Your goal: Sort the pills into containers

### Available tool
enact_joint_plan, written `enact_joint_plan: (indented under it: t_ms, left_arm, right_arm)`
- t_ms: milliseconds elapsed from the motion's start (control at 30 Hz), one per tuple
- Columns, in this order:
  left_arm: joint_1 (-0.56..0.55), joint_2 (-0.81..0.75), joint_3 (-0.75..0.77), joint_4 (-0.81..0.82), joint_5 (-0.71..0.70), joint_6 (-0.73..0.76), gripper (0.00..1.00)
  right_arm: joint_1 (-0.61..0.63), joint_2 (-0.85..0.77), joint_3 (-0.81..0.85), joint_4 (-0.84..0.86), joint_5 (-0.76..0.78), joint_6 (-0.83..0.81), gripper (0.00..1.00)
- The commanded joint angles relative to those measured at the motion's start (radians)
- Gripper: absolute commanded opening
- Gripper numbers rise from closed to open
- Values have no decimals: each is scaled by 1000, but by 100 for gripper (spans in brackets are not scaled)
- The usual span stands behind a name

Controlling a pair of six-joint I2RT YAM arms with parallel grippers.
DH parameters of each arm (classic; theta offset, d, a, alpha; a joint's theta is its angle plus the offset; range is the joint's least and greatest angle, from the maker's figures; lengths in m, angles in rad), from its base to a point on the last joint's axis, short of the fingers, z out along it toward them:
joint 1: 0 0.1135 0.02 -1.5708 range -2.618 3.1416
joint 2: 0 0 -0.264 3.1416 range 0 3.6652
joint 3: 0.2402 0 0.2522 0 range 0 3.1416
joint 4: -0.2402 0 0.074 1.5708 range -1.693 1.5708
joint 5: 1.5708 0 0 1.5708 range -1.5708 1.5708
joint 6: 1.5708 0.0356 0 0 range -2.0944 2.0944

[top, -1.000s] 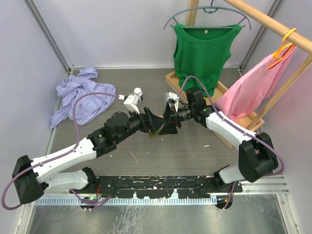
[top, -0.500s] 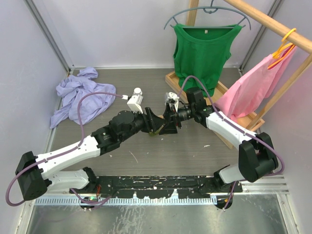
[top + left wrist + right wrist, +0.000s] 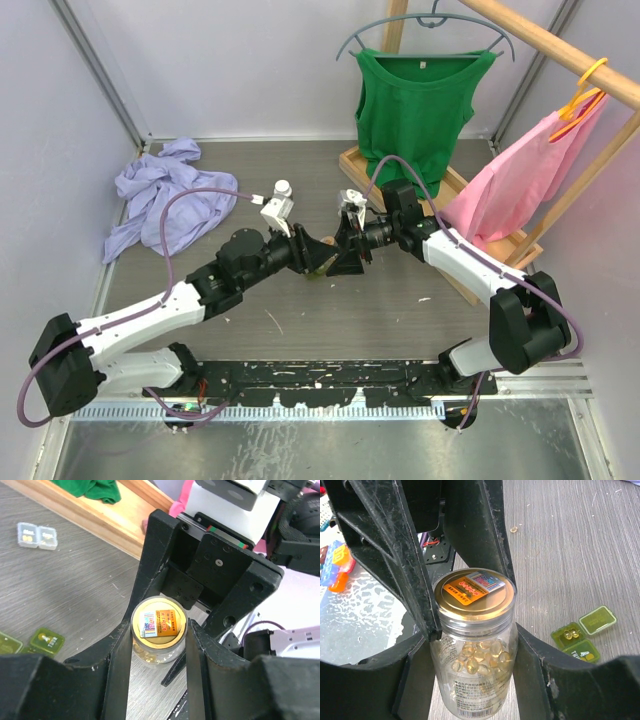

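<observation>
I will next use my left gripper to carry the jar to the bare tabletop (image 3: 210, 247) beside the lavender cloth, lower it and let it go, because that spot is below, to its left in the top view.
A clear pill jar (image 3: 475, 675) with a gold lid (image 3: 475, 592) holds yellow softgels. My right gripper (image 3: 472, 640) is shut on the jar's body. My left gripper (image 3: 160, 625) is shut on the lid (image 3: 159, 623), one finger on each side. In the top view the two grippers meet mid-table, left (image 3: 316, 254) and right (image 3: 342, 256), hiding the jar. The olive green case (image 3: 580, 635) lies open on the table beside the jar, with softgels in one compartment; it also shows in the left wrist view (image 3: 45, 640). The clear case (image 3: 36, 535) lies farther off near the wooden base.
A wooden rack base (image 3: 400, 185) with a green top (image 3: 415, 100) and a pink garment (image 3: 520, 180) stands at the back right. A lavender cloth (image 3: 165, 195) lies at the back left. A loose softgel (image 3: 513, 529) lies on the table.
My left arm has shifted a little and its wrist has turned slightly at the jar. The right arm and the jar have stayed in place.
</observation>
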Motion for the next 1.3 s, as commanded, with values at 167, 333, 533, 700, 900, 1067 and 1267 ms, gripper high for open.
enact_joint_plan:
  t_ms: [167, 333, 533, 700, 900, 1067, 1267]
  left_arm:
    - [62, -9, -36, 270, 354, 92, 0]
    - [64, -26, -59, 236, 286, 103, 0]
    - [64, -82, -117, 187, 200, 140, 0]
    - [65, -128, -167, 158, 147, 155, 0]
    - [76, -207, -235, 7, -143, 207, 0]
    - [162, -279, -314, -74, -434, 165, 0]
    - [387, -287, -376, -24, -519, 105, 0]
  right_arm:
    - [6, -10, 34, 41, -84, -5, 1]
    - [6, -14, 28, 41, -81, -11, 46]
    - [6, -12, 28, 38, -46, -12, 79]
    - [6, -4, 28, 36, -30, -11, 89]
    - [4, 2, 43, -19, 45, -71, 92]
    - [1, 5, 43, -53, 92, -132, 92]
    - [0, 29, 31, -57, 155, -170, 92]
